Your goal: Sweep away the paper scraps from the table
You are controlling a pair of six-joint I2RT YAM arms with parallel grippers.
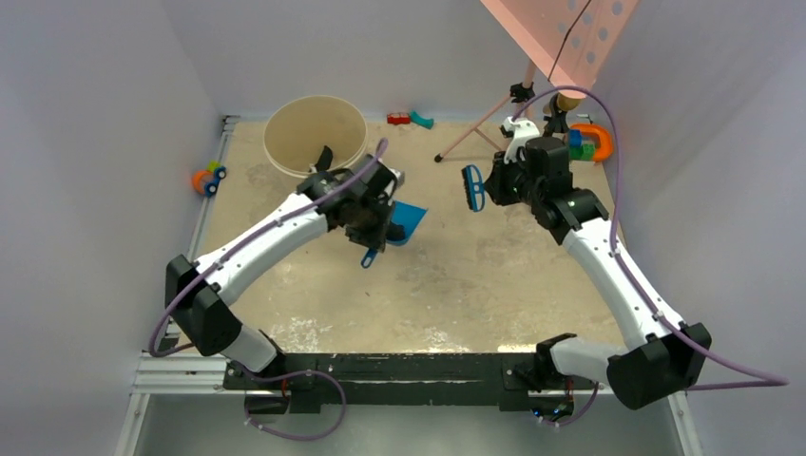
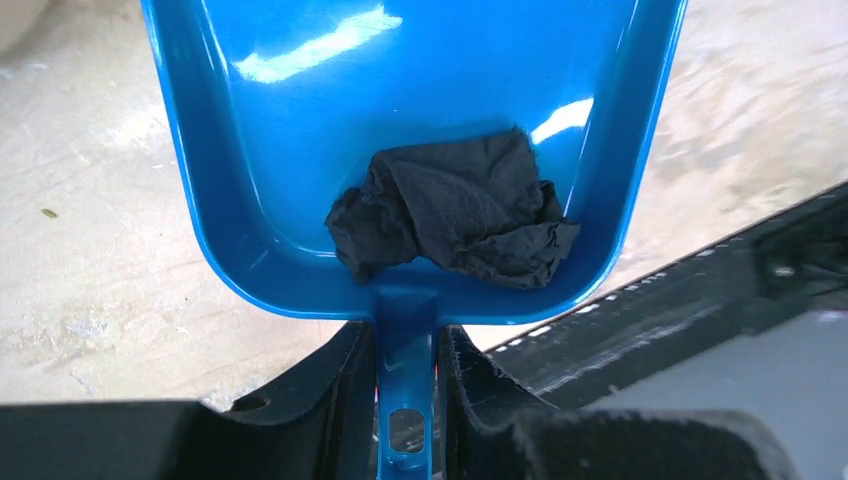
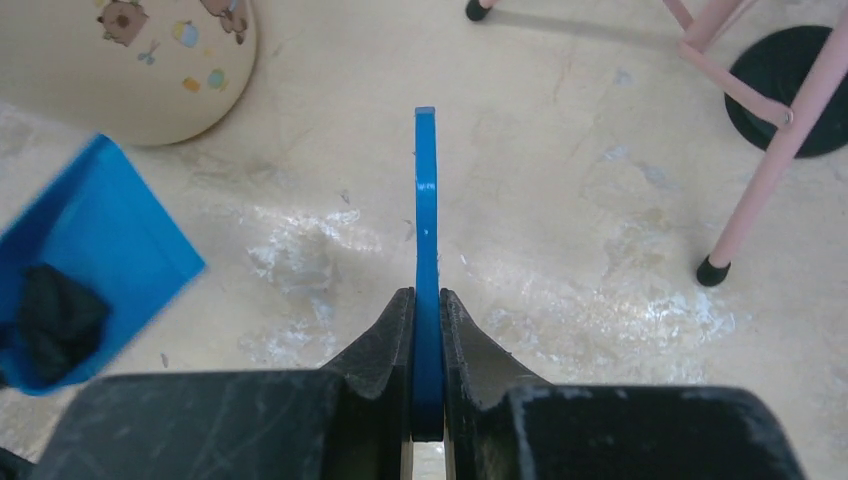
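Note:
The black scrap is in the dustpan, so I will next lower my right gripper backward to the bare tabletop across from the dustpan and let go of the brush.
My left gripper is shut on the handle of a blue dustpan, just right of the beige bucket. One paper scrap, a black crumpled wad, lies at the back of the pan by the handle; it also shows in the right wrist view. My right gripper is shut on the blue hand brush, seen edge-on between its fingers, right of the dustpan. No other scraps show on the beige table.
A beige bucket stands at the back left. A pink stand's legs reach down at the back right. Toys lie at the edges: an orange and blue one, a red and teal one, an orange horseshoe.

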